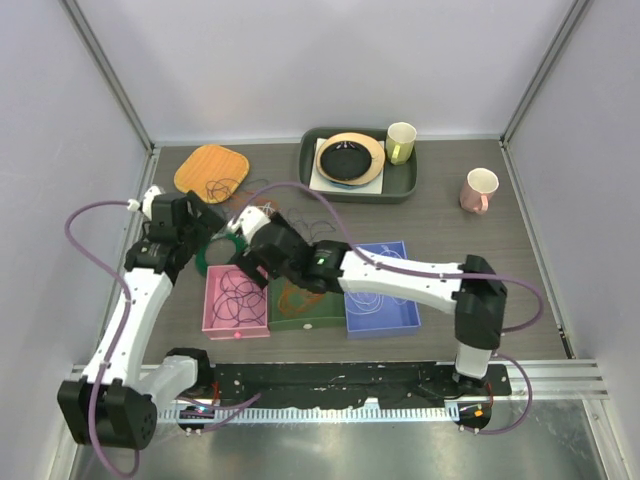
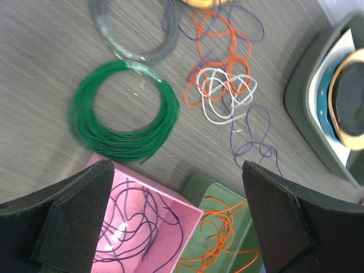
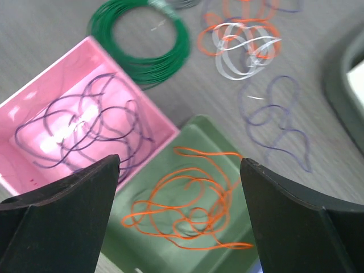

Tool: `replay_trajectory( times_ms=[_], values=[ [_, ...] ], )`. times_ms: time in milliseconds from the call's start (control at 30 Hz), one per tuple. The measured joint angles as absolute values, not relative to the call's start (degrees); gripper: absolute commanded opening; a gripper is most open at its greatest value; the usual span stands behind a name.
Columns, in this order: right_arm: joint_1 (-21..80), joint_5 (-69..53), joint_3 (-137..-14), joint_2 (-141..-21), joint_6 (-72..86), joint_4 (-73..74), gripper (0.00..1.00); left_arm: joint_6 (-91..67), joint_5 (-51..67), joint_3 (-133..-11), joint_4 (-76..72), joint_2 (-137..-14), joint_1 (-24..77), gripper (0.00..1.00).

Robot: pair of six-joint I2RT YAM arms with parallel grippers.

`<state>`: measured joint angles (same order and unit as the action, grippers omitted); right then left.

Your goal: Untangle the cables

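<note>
My right gripper will next move outward past the green bin and down onto the thin purple cable's loops (image 1: 312, 226) (image 3: 281, 120), which are clear of the orange and white cables.
A loose tangle of orange (image 2: 219, 34), white (image 2: 219, 94) and dark purple (image 2: 256, 133) cables lies on the table beyond the bins. It also shows in the right wrist view (image 3: 244, 54). A pink bin (image 3: 45, 74) holds purple cables (image 3: 85, 131). A green bin (image 3: 196, 128) holds an orange cable (image 3: 205, 152). My left gripper (image 2: 176, 227) is open and empty above the pink and green bins' far edges. My right gripper (image 3: 179, 222) is open and empty above the green bin.
A dark green coiled ring (image 2: 122, 111) and a grey coil (image 2: 136, 34) lie by the tangle. A blue bin (image 1: 385, 331) stands right of the green one. At the back are a wooden board (image 1: 211, 170), a tray (image 1: 405, 185), a yellow cup (image 1: 401, 142) and a pink cup (image 1: 480, 190).
</note>
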<state>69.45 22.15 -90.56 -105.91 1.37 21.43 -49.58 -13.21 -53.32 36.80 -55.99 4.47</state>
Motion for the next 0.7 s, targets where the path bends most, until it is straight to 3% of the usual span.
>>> replay_trajectory(
  times_ms=[300,400,700],
  values=[
    [51.7,15.51,-79.53,-93.76,7.62,10.81,0.91,-44.53,0.49,-59.31,30.2,-77.08,4.47,1.0],
    [45.47,12.14,-79.61,-96.4,9.08,8.8,0.9,-42.76,2.9,-62.59,28.14,-82.32,4.47,1.0],
    [39.75,-2.33,-89.78,-116.66,9.23,9.78,0.83,-38.06,5.45,-70.0,26.72,-94.74,4.47,1.0]
  ],
)
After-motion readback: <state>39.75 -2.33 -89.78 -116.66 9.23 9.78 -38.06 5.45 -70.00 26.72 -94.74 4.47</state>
